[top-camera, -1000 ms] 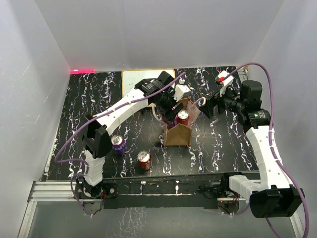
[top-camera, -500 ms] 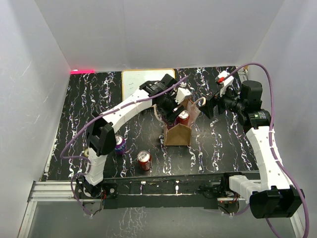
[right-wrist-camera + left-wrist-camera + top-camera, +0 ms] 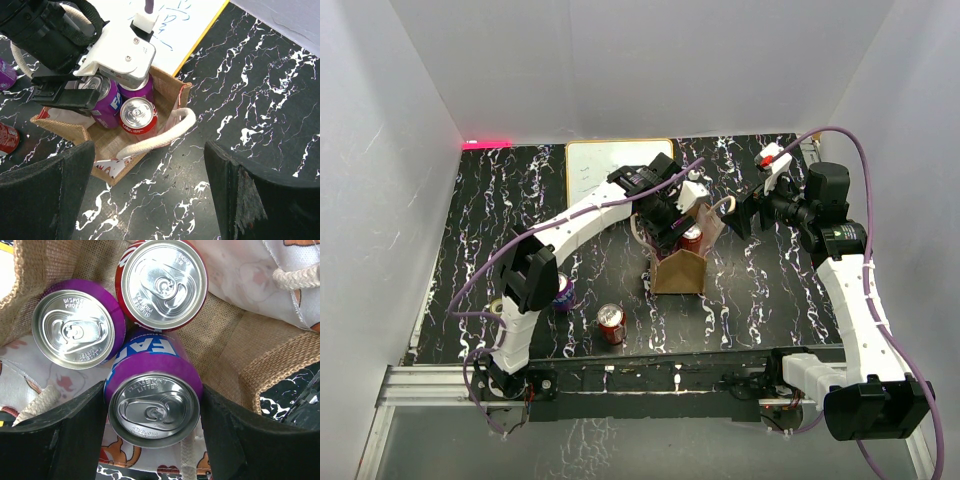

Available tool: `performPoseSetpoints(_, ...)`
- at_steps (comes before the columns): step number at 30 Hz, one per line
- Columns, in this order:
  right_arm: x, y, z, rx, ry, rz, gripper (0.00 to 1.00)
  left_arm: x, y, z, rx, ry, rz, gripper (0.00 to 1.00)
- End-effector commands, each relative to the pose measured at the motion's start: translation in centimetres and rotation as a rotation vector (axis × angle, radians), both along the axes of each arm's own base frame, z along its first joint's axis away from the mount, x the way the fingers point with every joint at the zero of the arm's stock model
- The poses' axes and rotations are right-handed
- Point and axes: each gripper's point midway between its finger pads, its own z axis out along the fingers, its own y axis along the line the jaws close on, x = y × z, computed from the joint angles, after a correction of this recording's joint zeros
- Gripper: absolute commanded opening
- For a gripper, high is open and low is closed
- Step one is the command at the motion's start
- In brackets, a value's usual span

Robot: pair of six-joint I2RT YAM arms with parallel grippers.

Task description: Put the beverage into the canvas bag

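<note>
The left gripper needs to lower the second purple can next to the cans inside the bag [image 3: 678, 270] and let go of it there, since the can still hangs higher than they do.
The canvas bag [image 3: 678, 270] stands open in the middle of the table, its burlap wall [image 3: 220, 342] and cream handle [image 3: 160, 134] in plain sight. Inside stand a red can [image 3: 162, 282] and a purple can [image 3: 74, 330]. My left gripper [image 3: 154, 412] reaches down into the bag's mouth, shut on a second purple beverage can [image 3: 154, 407], one black finger pressed against each side of it. My right gripper [image 3: 150, 195] hangs open over bare table to the right of the bag, holding nothing.
A white framed whiteboard [image 3: 610, 160] lies behind the bag. On the table at front left, a purple can [image 3: 558, 290] and a red can [image 3: 611, 322] stand near the left arm's base. White walls enclose the table.
The left arm has shifted slightly right and its wrist has settled closer over the bag's mouth with the purple can. The right arm has not moved.
</note>
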Motion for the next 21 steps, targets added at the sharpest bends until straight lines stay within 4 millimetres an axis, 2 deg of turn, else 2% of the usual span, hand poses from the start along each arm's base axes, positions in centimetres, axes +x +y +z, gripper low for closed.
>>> performPoseSetpoints(1,0.2,0.0,1.6,0.008,-0.067,0.002,0.94,1.5,-1.1,1.7,-0.054,-0.086,-0.006,0.0)
performPoseSetpoints(5,0.1,0.0,1.6,0.008,-0.068,0.002,0.94,1.5,-1.0,0.9,-0.034,-0.075,-0.005,0.04)
performPoseSetpoints(21,-0.1,0.0,1.4,0.01,-0.065,0.003,0.94,1.8,-0.8,-1.8,0.007,-0.035,0.044,0.29)
